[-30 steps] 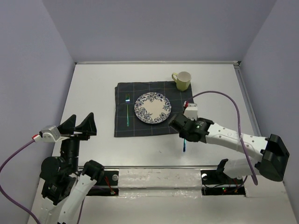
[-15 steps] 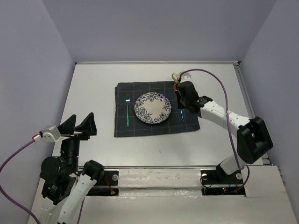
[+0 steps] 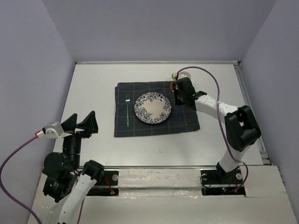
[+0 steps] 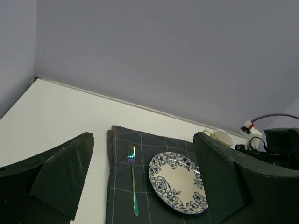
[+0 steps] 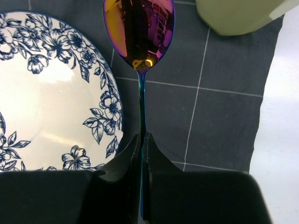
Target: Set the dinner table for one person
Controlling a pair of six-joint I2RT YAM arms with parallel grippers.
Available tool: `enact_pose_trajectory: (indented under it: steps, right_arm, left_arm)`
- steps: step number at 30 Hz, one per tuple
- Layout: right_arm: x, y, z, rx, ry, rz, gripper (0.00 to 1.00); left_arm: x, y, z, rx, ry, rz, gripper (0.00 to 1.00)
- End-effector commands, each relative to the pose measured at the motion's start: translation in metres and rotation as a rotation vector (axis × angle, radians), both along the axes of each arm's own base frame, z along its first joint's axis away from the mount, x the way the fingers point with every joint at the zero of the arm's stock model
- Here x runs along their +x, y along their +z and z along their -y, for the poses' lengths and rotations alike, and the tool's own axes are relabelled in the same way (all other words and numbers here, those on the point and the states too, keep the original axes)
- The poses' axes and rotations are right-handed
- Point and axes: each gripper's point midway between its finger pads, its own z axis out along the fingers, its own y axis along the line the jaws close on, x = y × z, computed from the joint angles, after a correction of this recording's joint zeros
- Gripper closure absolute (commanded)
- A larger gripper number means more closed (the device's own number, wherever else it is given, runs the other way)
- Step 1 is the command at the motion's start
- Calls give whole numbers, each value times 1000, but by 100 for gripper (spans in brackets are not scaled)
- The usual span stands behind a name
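Observation:
The right gripper moves down next, away from the plate (image 3: 153, 108) and onto the bare cloth, because the spoon's handle still hangs close beside the plate's rim.
The white dinner table (image 3: 93, 88) carries a dark grey checked cloth (image 3: 145, 128). On the cloth lie a blue-flowered plate (image 3: 153, 108) and, to its left, an iridescent fork (image 3: 127, 111). My right gripper (image 3: 180, 99) is shut on the handle of an iridescent spoon (image 5: 139, 32). It holds the spoon low over the cloth (image 5: 215, 116), right of the plate (image 5: 46, 93), with the bowl pointing at a pale yellow cup (image 5: 238, 14). I cannot tell whether the spoon touches the cloth. My left gripper (image 3: 78, 125) is open and empty, raised near the table's front left.
The cup (image 3: 186, 73) stands at the cloth's far right corner, partly hidden by my right arm. The left wrist view shows the fork (image 4: 133, 184), the plate (image 4: 180, 186) and the cup (image 4: 223, 137). Grey walls close in the table's far, left and right sides.
My right gripper has carried the spoon from beyond the cloth's front right corner to the spot right of the plate, near the cup. My left arm has barely shifted.

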Motion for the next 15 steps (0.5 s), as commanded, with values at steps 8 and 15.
enact_pose_trajectory:
  steps: [8,15]
  right_arm:
    - [19,-7,-3,58,-64,16,100]
    - [18,-25,3,63,-107,-21,100]
  left_arm:
    - [9,1,3,18,8,-13,1]
    - [11,0,3,22,11,-18,1]
